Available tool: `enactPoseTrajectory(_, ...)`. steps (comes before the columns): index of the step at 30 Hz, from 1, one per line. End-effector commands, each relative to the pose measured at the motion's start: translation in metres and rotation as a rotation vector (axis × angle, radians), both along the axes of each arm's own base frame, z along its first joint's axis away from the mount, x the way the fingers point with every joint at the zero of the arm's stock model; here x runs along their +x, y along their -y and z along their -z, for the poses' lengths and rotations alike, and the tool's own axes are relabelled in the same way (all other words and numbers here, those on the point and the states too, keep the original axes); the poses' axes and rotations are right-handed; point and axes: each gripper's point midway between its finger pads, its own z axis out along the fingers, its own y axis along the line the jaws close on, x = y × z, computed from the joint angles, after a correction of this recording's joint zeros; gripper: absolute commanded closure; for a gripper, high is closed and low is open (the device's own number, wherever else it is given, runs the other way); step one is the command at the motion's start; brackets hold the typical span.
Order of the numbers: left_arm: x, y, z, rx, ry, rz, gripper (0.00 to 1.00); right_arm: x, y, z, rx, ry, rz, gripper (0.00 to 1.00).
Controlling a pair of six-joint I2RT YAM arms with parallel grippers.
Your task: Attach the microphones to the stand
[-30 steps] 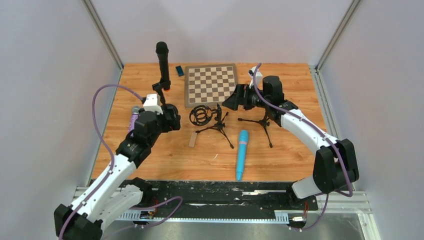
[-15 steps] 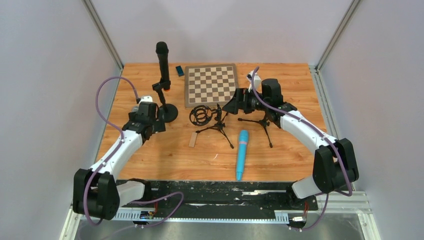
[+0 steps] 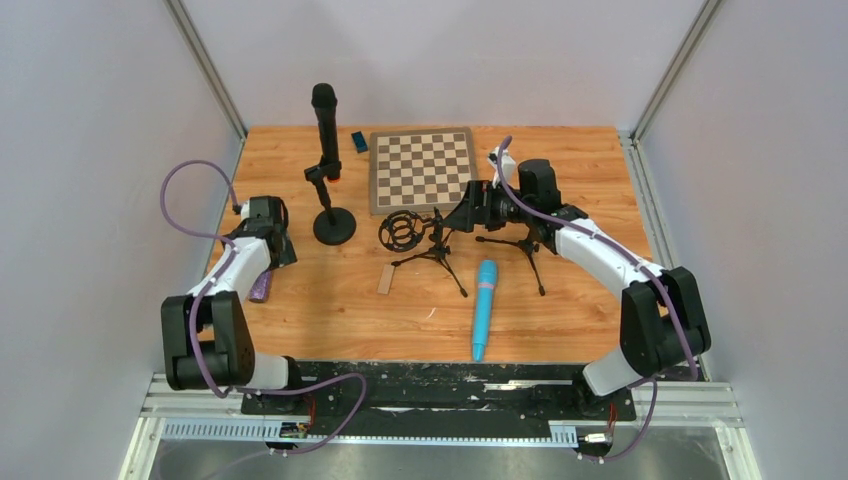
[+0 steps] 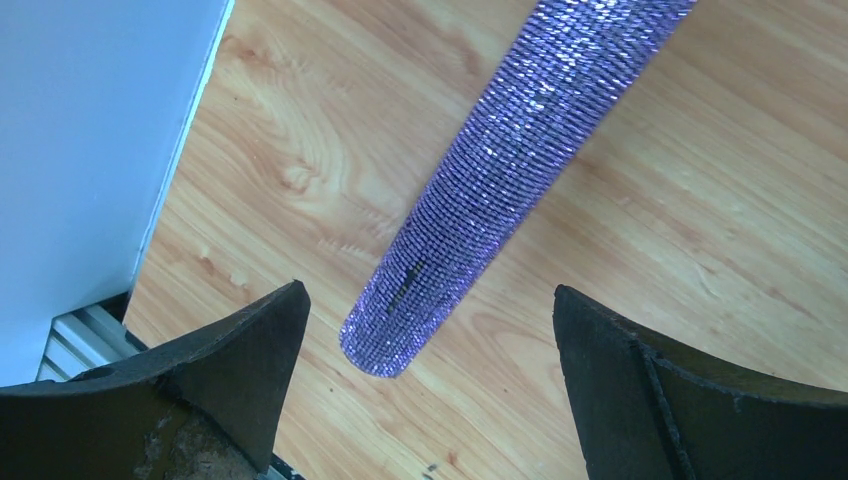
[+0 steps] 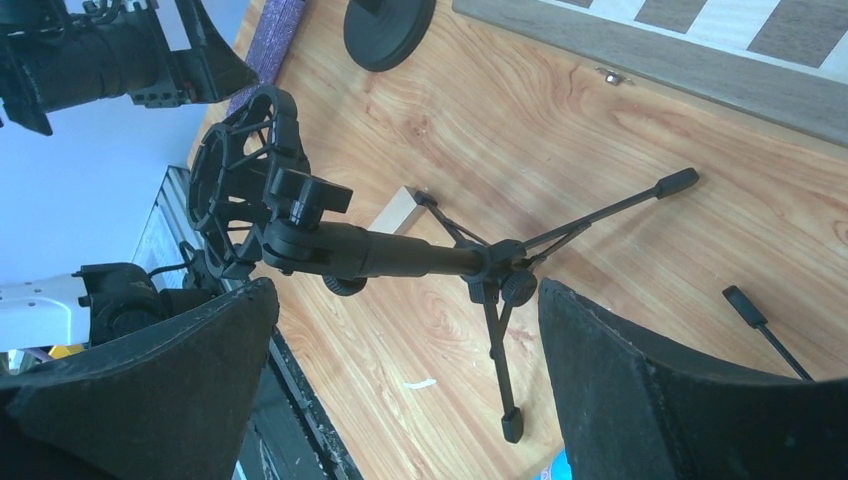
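Bare wood on both sides of the handle leaves room for my fingers. My left gripper should next lower onto the purple microphone's handle (image 4: 437, 243), near the middle of it.
The purple microphone (image 4: 500, 170) lies on the wood near the table's left edge, its tail end (image 3: 262, 290) showing below my left gripper (image 3: 272, 255). That gripper (image 4: 428, 300) hovers over it, open, touching nothing. The black microphone (image 3: 325, 125) stands upright, clipped in the round-base stand (image 3: 333, 227). The light blue microphone (image 3: 484, 308) lies loose near the front centre. My right gripper (image 3: 458, 214) is open just above the small tripod stand with a ring-shaped shock mount (image 3: 405, 232). In the right wrist view this stand (image 5: 380, 250) sits ahead of the open right gripper (image 5: 405, 295).
A chessboard (image 3: 421, 170) lies at the back centre, with a small blue item (image 3: 359, 141) to its left. A second black tripod (image 3: 525, 245) stands under the right arm. A small wooden block (image 3: 386, 279) rests beside the shock-mount stand's legs.
My left arm has swung away from the round-base stand, back and left to the table's edge over the purple microphone. The right gripper has edged slightly left toward the shock-mount stand.
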Motion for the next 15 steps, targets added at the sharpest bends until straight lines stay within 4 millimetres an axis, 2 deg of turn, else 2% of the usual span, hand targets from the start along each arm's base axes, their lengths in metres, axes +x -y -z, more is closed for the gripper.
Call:
enactPoseTrajectory(1,0.013,-0.012,0.002,-0.005,0.002,-0.029,0.0,0.004,-0.006,-0.01,0.027,0.026,-0.031,0.0)
enactPoseTrajectory(12,0.016,-0.006,0.049,-0.087,-0.138,0.011,0.0,0.003,-0.007,-0.005,0.03,-0.003,-0.038,0.0)
enactPoseTrajectory(15,0.016,-0.002,0.059,-0.113,-0.164,0.024,0.11,0.002,-0.007,-0.004,0.025,-0.004,-0.04,0.0)
